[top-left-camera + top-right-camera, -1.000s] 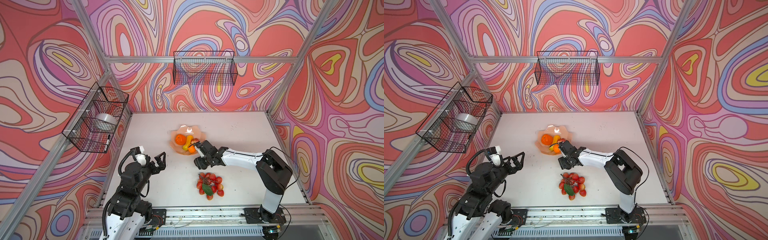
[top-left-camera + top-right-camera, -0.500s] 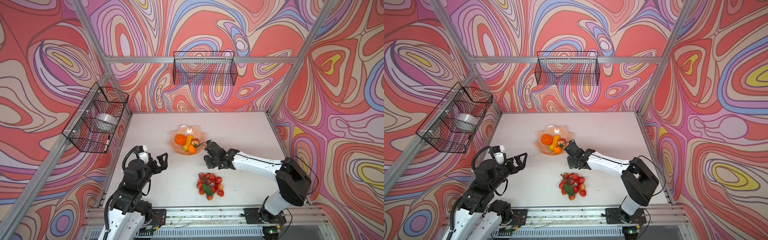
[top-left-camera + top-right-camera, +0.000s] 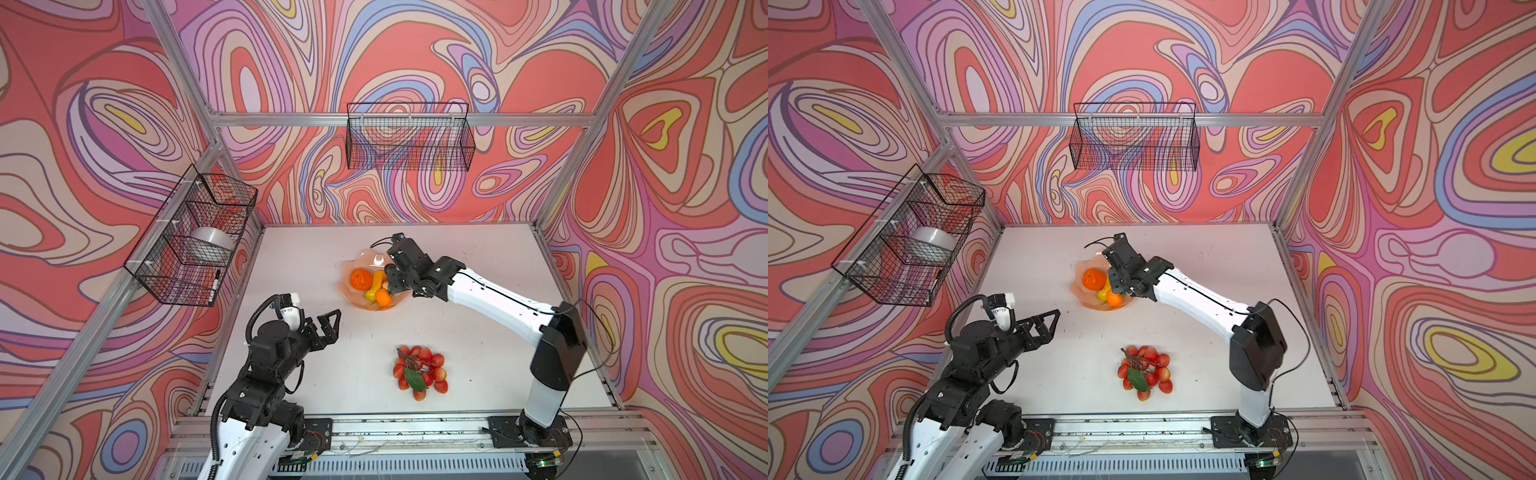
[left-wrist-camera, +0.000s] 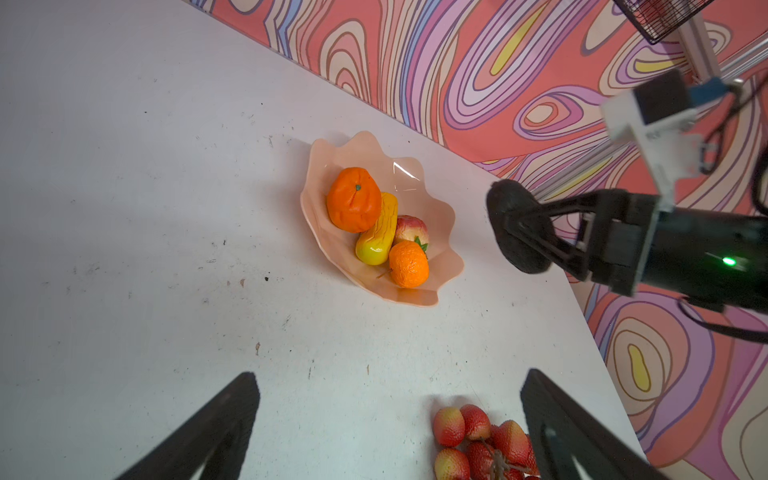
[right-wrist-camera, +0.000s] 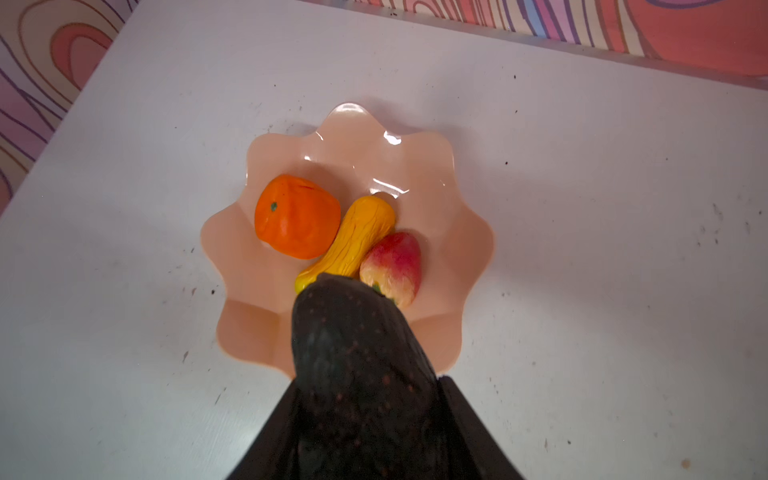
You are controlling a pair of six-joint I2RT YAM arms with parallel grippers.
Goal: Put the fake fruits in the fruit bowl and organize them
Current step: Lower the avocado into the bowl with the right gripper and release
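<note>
The spot below and outward, in the bowl's gap beyond the peach, is empty, so my right gripper will lower outward next and release the avocado (image 4: 519,226) there.
The peach-pink fruit bowl (image 3: 348,291) (image 5: 353,137) holds a big orange (image 3: 360,279) (image 5: 296,216), a yellow gourd (image 4: 377,232) (image 5: 357,237), a red-pink peach (image 5: 392,266) and a small tangerine (image 3: 383,297) (image 4: 408,264). My right gripper (image 3: 392,282) (image 5: 365,399) is shut on the dark avocado (image 4: 519,226) (image 5: 357,353) and hangs over the bowl's right side, above the fruit. The bunch of red berries (image 3: 419,372) (image 4: 478,440) lies on the table nearer the front. My left gripper (image 3: 330,328) (image 4: 390,376) is open and holds nothing, left of the berries.
A black wire basket (image 3: 409,137) hangs on the back wall. Another wire basket (image 3: 195,241) on the left wall holds a white round thing (image 3: 212,241). The white table (image 3: 478,332) ends at the aluminium rail along the front.
My right gripper closed on the avocado on the table in front of the bowl, then lifted it back over the bowl. The left arm shifted only slightly.
</note>
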